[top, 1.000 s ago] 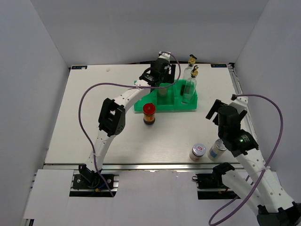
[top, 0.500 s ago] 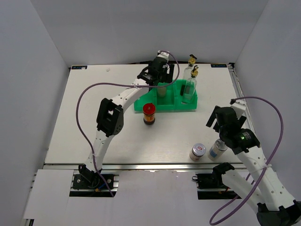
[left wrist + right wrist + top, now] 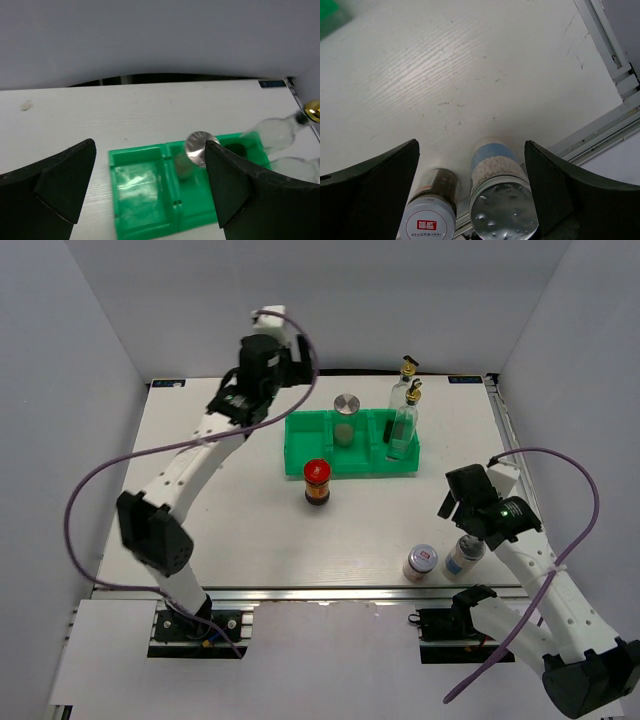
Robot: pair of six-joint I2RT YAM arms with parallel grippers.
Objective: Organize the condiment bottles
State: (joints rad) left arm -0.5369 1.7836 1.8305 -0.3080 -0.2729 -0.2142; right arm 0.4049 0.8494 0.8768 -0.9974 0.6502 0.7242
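My right gripper lowers and comes back onto the blue-labelled shaker's silver lid (image 3: 504, 209) next, edging away from the white-lidded shaker (image 3: 427, 222), since both lids show between its fingers.
A silver-lidded shaker (image 3: 346, 406) stands upright in the middle compartment of the green tray (image 3: 300, 445). Two clear glass bottles with gold spouts (image 3: 403, 418) stand in the right compartment. My left gripper (image 3: 150, 150) hangs open high above the tray's left side, holding nothing. The red-lidded jar (image 3: 317, 481) stands on the table just in front of the tray. At the near right stand a white-lidded shaker (image 3: 427, 222) and a silver-lidded, blue-labelled shaker (image 3: 504, 212). My right gripper (image 3: 471, 147) is open above those two, the silver-lidded one roughly under its centre.
A metal rail (image 3: 600, 132) runs along the table's near and right edges, close to the two shakers. Grey walls close in the back and sides. Purple cables (image 3: 100, 490) loop off both arms.
My left gripper opened off the silver-lidded shaker, left it in the tray's middle compartment, and rose up and to the left. My right gripper moved nearer, over the two near-right shakers.
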